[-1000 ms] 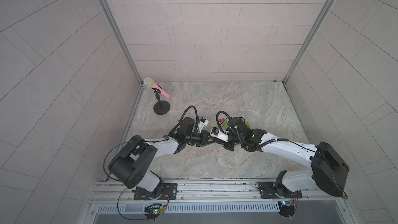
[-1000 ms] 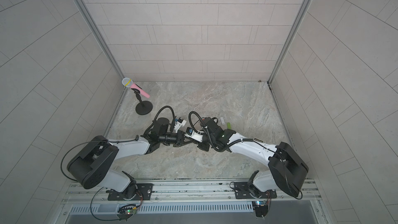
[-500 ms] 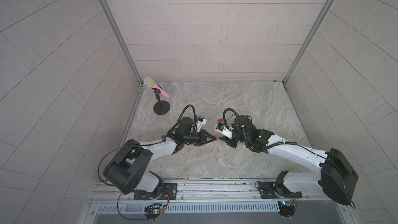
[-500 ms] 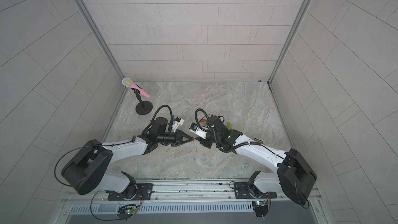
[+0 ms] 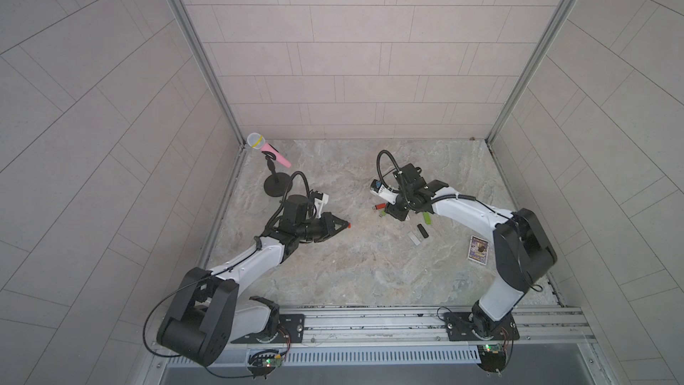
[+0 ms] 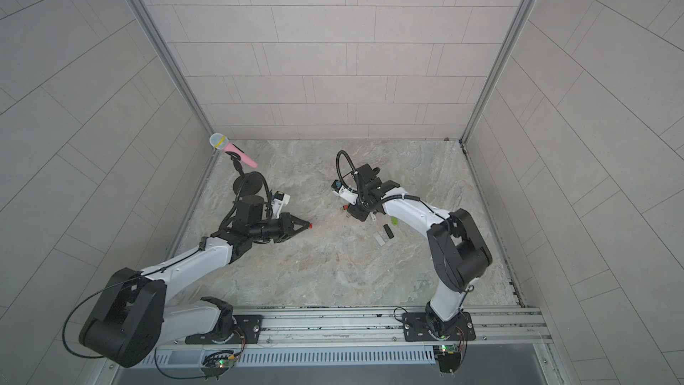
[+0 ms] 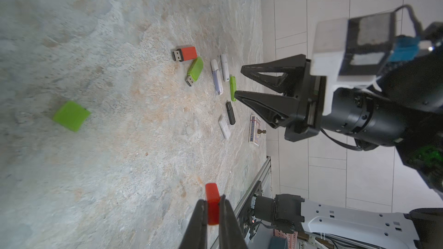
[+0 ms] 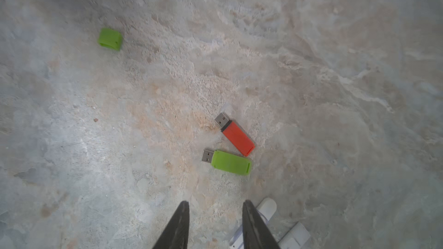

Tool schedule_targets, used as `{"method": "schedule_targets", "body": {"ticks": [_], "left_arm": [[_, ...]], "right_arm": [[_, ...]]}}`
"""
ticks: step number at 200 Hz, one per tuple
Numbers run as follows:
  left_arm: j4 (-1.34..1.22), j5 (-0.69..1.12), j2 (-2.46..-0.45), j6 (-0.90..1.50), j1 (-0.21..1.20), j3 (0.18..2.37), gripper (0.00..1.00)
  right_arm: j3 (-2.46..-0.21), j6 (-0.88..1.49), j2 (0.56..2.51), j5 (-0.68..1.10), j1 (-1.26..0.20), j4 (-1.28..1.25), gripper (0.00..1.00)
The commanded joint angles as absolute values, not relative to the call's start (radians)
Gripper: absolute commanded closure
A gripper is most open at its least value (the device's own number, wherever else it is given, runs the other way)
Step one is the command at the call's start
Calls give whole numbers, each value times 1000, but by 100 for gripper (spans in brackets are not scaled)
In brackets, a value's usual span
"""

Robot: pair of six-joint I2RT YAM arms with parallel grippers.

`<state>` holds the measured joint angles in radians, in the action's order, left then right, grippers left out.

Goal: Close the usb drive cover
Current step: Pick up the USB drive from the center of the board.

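Note:
The red usb drive's body (image 5: 380,206) (image 8: 238,138) lies below my right gripper's open fingers, beyond the green drive, so my right gripper moves down and past that drive onto it next.
The red usb drive (image 8: 237,137) lies on the stone table with its metal plug bare, also in the left wrist view (image 7: 188,53) and small in both top views (image 5: 378,206) (image 6: 343,208). Its red cover (image 7: 212,197) is pinched in my left gripper (image 7: 212,200), which is shut on it and held left of centre (image 5: 347,223) (image 6: 310,225), well apart from the drive. My right gripper (image 8: 215,206) is open and empty, hovering just short of the red drive (image 7: 238,82) (image 5: 386,212).
A green drive (image 8: 230,162) with a bare plug lies beside the red one; its green cap (image 8: 110,39) sits apart. White drives (image 7: 217,76), a black drive (image 5: 422,230) and a card box (image 5: 478,249) lie near the right arm. A microphone stand (image 5: 275,188) is back left.
The two grippers, together at the centre a second ago, have drawn apart. The right one has opened and moved back right; the left has pulled left with the red cover.

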<state>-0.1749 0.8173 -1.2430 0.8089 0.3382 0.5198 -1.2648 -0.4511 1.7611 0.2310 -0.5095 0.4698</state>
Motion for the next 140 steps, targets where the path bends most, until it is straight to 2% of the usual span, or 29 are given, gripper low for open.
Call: {"method": "schedule_targets", "body": {"ticks": [1, 56, 140], "left_arm": [[-116, 814, -1226, 759, 324, 557, 89], [-80, 823, -1230, 733, 310, 576, 89], [-80, 836, -1237, 730, 307, 581, 89]], "right_arm": [[-1379, -548, 1864, 196, -506, 649, 62], [-1602, -623, 2047, 225, -510, 752, 61], [-1804, -714, 2224, 182, -515, 897, 59]]}}
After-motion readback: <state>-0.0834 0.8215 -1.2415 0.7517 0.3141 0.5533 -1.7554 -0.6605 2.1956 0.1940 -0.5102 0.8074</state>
